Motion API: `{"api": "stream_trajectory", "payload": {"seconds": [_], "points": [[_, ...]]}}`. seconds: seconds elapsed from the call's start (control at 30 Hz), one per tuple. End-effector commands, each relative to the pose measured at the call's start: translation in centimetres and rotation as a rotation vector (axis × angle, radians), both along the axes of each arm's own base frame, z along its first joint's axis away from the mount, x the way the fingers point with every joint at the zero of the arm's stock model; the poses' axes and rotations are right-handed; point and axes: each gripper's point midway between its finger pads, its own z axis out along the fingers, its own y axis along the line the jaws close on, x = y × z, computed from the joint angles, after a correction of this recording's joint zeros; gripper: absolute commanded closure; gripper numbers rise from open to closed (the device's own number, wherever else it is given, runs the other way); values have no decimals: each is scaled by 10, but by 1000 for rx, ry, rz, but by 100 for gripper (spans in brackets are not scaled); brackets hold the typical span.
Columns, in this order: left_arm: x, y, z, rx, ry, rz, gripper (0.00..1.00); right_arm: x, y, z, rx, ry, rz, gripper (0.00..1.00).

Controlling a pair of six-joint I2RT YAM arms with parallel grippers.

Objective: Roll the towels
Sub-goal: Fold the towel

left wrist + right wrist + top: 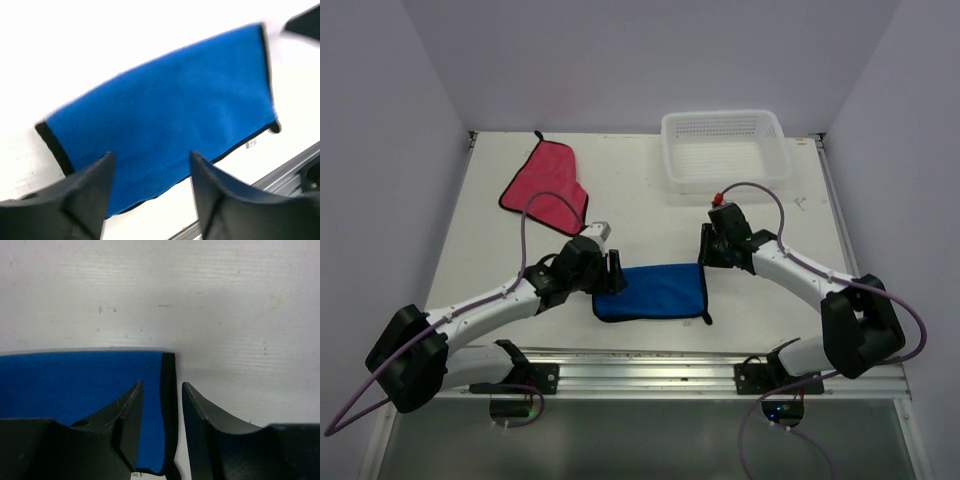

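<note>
Next, my right gripper lowers onto the towel's black edging [704, 283] [169, 390], short of the towel's far corner, and closes, since that edging runs below it, lined up between its open fingers.
The blue towel [652, 293] lies flat, folded to a rectangle, at the table's near middle. It also shows in the left wrist view [165, 100] and the right wrist view [70, 382]. My left gripper [616, 273] is open at the towel's left end, its fingers [102, 182] spread over the cloth and holding nothing. My right gripper [703, 256] is open at the far right corner, and its jaws straddle the towel's black edging [169, 390]. The pink-red towel [546, 186] lies loosely spread at the back left.
A white mesh basket [725, 148] stands at the back right. A metal rail [650, 368] runs along the table's near edge. Grey walls close in the left, right and back sides.
</note>
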Motion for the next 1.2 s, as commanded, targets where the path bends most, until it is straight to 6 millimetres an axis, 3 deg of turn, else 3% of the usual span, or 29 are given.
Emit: {"api": "stream_trajectory", "payload": {"seconds": [0.0, 0.2, 0.3, 0.43, 0.47, 0.57, 0.63, 0.73, 0.97, 1.17], "points": [[28, -8, 48, -6, -138, 1, 32, -23, 1, -16, 36, 69, 19, 59], [47, -1, 81, 36, -205, 14, 24, -44, 5, -35, 85, 127, 40, 59], [51, 8, 82, 48, -223, 51, 23, -50, 4, -42, 82, 146, 44, 59], [36, 17, 49, 27, -160, 94, 23, -58, 3, -51, 76, 175, 52, 59], [38, 16, 53, 7, -171, 105, 23, -59, 4, -52, 74, 176, 55, 59], [29, 29, 30, 21, -141, 144, 23, -64, -2, -56, 23, 193, 60, 62], [27, 33, 25, 23, -132, 158, 23, -65, -10, -59, -23, 197, 52, 65], [23, 38, 16, 38, -116, 176, 24, -68, -22, -62, -82, 214, 22, 74], [19, 46, 2, 63, -96, 197, 37, -73, -26, -67, -105, 240, 23, 92], [19, 45, -7, 67, -87, 191, 58, -67, -33, -39, -150, 208, 33, 100]]}}
